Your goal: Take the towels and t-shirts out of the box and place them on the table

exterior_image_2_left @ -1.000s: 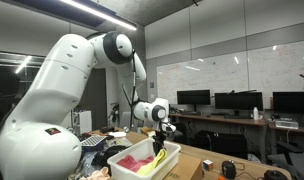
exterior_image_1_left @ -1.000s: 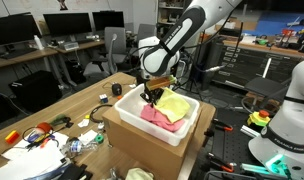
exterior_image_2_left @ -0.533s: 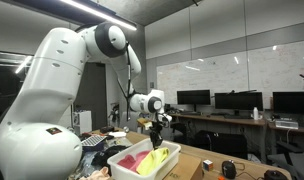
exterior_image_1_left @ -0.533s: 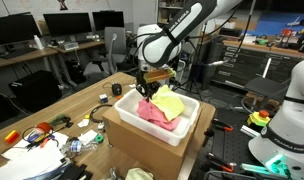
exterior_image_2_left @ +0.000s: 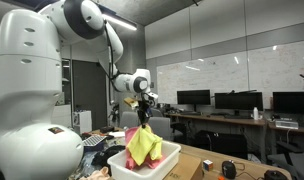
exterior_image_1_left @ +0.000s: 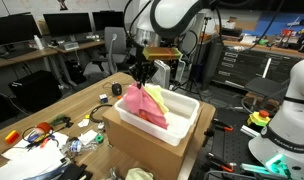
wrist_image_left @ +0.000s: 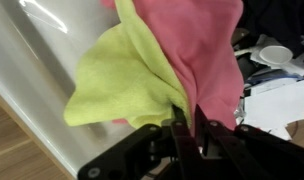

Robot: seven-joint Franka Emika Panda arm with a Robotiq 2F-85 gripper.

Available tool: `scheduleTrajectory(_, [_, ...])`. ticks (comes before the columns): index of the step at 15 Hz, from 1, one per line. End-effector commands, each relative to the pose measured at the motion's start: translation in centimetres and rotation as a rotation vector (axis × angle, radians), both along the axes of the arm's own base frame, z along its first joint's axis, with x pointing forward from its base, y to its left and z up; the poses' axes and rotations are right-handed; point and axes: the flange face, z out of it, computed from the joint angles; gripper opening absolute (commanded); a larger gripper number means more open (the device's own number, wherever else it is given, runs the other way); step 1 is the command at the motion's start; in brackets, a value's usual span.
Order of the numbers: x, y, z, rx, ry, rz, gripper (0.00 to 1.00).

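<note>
Next, my gripper carries the bundle of cloth past the side of the box and over the pale cloth on the table. It will release the bundle only there, clear of the box, because right now the bundle still hangs over the box.
My gripper (exterior_image_1_left: 142, 72) hangs above the box (exterior_image_1_left: 152, 135), shut on a pink cloth (exterior_image_1_left: 142, 104) and a yellow cloth (exterior_image_1_left: 156, 98) that drape down from it into the box. In an exterior view the gripper (exterior_image_2_left: 144, 108) holds the same bundle, yellow cloth (exterior_image_2_left: 143, 147) over pink, its lower end still inside the box (exterior_image_2_left: 142, 168). In the wrist view the fingers (wrist_image_left: 180, 128) pinch the yellow cloth (wrist_image_left: 117, 85) and pink cloth (wrist_image_left: 202, 50) together. The wooden table (exterior_image_1_left: 67, 105) lies beside the box.
A small black object (exterior_image_1_left: 117, 89) stands on the table behind the box. Cables, tools and papers (exterior_image_1_left: 42, 135) clutter the table's near end. Brown-topped desks with black monitors (exterior_image_1_left: 62, 25) stand behind. My white robot base (exterior_image_1_left: 287, 120) is at the right.
The gripper has risen up and sideways from the box, pulling the pink and yellow cloths up with it so they now hang stretched below it.
</note>
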Motion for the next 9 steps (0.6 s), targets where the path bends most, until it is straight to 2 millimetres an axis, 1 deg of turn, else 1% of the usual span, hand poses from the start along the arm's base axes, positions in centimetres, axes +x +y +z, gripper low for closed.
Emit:
scheduleTrajectory(1, [-3.0, 2.4, 5.2, 0.071, -0.043, -0.002, 0.05])
scheduleTrajectory(4, [-4.8, 4.3, 7.7, 0.121, -0.054, 0.012, 0.05])
scheduleTrajectory(7, [-6.9, 6.4, 8.5, 0.153, -0.058, 0.036, 0.05])
scheduleTrajectory(9, [-7.6, 7.9, 9.1, 0.174, -0.042, 0.061, 0.05])
